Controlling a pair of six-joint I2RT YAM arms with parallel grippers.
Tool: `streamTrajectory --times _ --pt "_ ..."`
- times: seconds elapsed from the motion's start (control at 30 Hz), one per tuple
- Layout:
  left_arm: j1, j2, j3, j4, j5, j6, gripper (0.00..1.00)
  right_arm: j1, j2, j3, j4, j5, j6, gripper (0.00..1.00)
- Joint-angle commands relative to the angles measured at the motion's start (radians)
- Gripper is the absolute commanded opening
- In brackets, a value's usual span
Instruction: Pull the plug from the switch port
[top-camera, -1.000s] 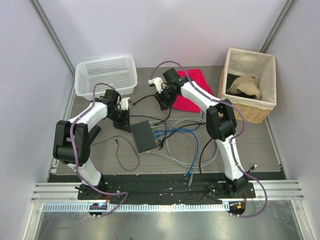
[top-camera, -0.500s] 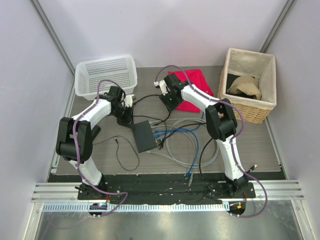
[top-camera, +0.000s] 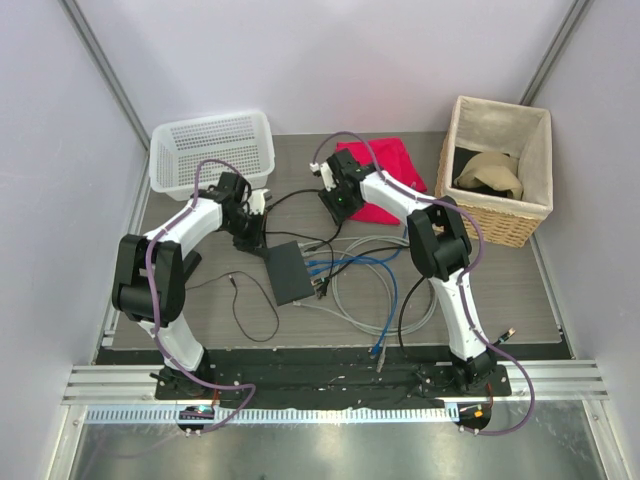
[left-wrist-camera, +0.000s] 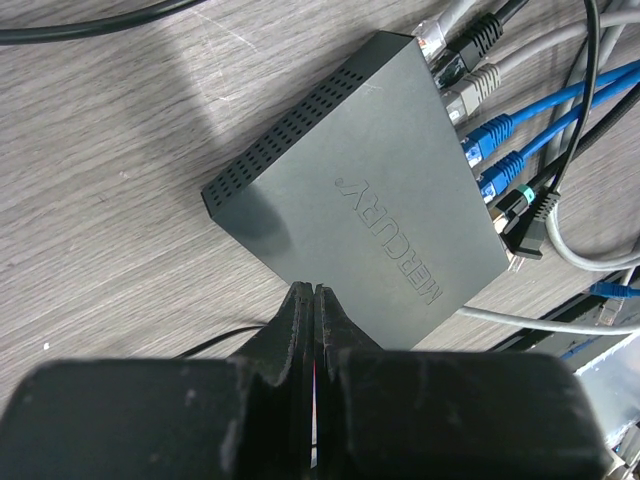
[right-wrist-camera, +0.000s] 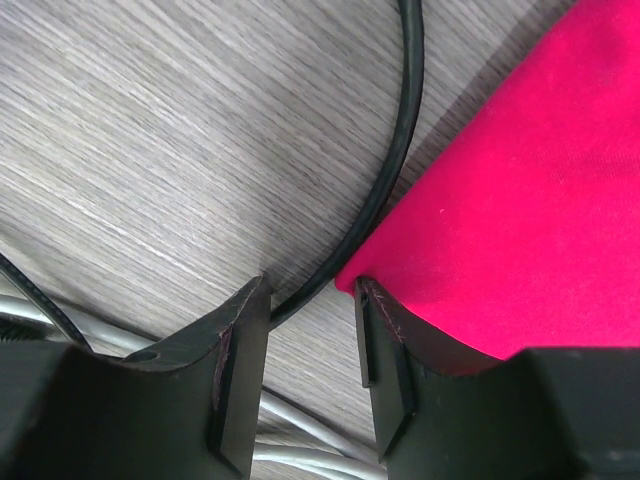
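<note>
The right gripper moves back toward the grey cable loops next, then closes its fingertips on the black cable.
The switch (top-camera: 288, 272) is a flat black box in the middle of the table; it also shows in the left wrist view (left-wrist-camera: 370, 190). Along one narrow edge sit a black plug (left-wrist-camera: 482, 32), a grey plug (left-wrist-camera: 470, 88), two blue plugs (left-wrist-camera: 490, 135) and another black plug (left-wrist-camera: 525, 215). My left gripper (top-camera: 250, 225) hovers just behind the switch's far corner, its jaws pressed shut and empty (left-wrist-camera: 313, 295). My right gripper (top-camera: 338, 205) is open at the edge of the red cloth (right-wrist-camera: 520, 170), with a black cable (right-wrist-camera: 400, 150) running between its fingertips (right-wrist-camera: 310, 300).
A white plastic basket (top-camera: 212, 150) stands at the back left. A wicker basket (top-camera: 500, 170) holding cloth stands at the back right. Grey cable loops (top-camera: 370, 295) and blue cables (top-camera: 360, 262) lie to the right of the switch. A thin black cable (top-camera: 245, 305) lies to its left.
The left gripper has moved back and slightly right, behind the switch. The right gripper has shifted a little toward the red cloth's edge. The switch has not moved.
</note>
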Motion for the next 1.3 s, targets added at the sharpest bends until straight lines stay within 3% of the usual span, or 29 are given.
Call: streamTrajectory --times 0.0,0.37,0.67,0.87,1.13,1.27 --pt "0.001 -0.037 0.008 0.008 -0.006 0.007 0.00 0.004 -0.053 -0.026 -0.016 -0.016 0.072 0.46" --pt "0.001 -0.029 0.010 0.006 -0.013 0.010 0.00 0.035 -0.076 -0.121 -0.038 -0.036 0.165 0.46" --pt "0.001 -0.057 -0.010 0.008 -0.027 0.023 0.00 0.052 -0.132 -0.111 -0.015 0.113 0.224 0.51" --pt "0.001 -0.047 -0.005 0.009 -0.023 0.018 0.01 0.059 -0.157 -0.126 -0.035 0.048 0.257 0.40" --pt "0.002 -0.053 -0.010 0.014 -0.021 0.018 0.01 0.061 -0.105 -0.155 -0.024 0.030 0.311 0.40" --pt "0.001 -0.054 -0.013 0.012 -0.027 0.020 0.01 0.050 -0.034 -0.121 0.010 0.031 0.328 0.28"
